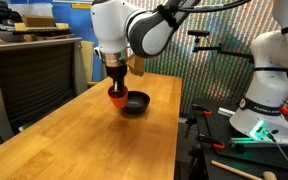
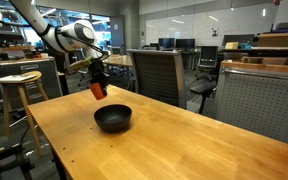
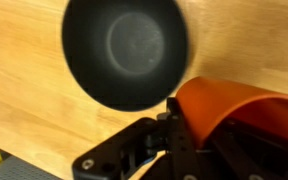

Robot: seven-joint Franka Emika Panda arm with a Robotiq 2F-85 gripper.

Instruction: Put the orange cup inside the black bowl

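My gripper moves the orange cup across and down into the open middle of the black bowl [image 1: 135, 103] to release next, since it stands empty below.
My gripper [image 1: 116, 84] is shut on the orange cup [image 1: 118, 96] and holds it in the air, tilted, just beside and above the black bowl [image 1: 135, 103]. In an exterior view the cup [image 2: 98, 90] hangs above the table, up and left of the bowl [image 2: 112, 118]. In the wrist view the cup [image 3: 234, 110] sits between my fingers [image 3: 189, 135] at the lower right, and the empty bowl [image 3: 124, 50] lies on the wood below.
The bowl rests on a long wooden table [image 1: 84, 140]. My own robot base [image 1: 264, 100] stands beside the table. Office chairs [image 2: 159, 72] and a wooden stool [image 2: 19, 85] stand around it.
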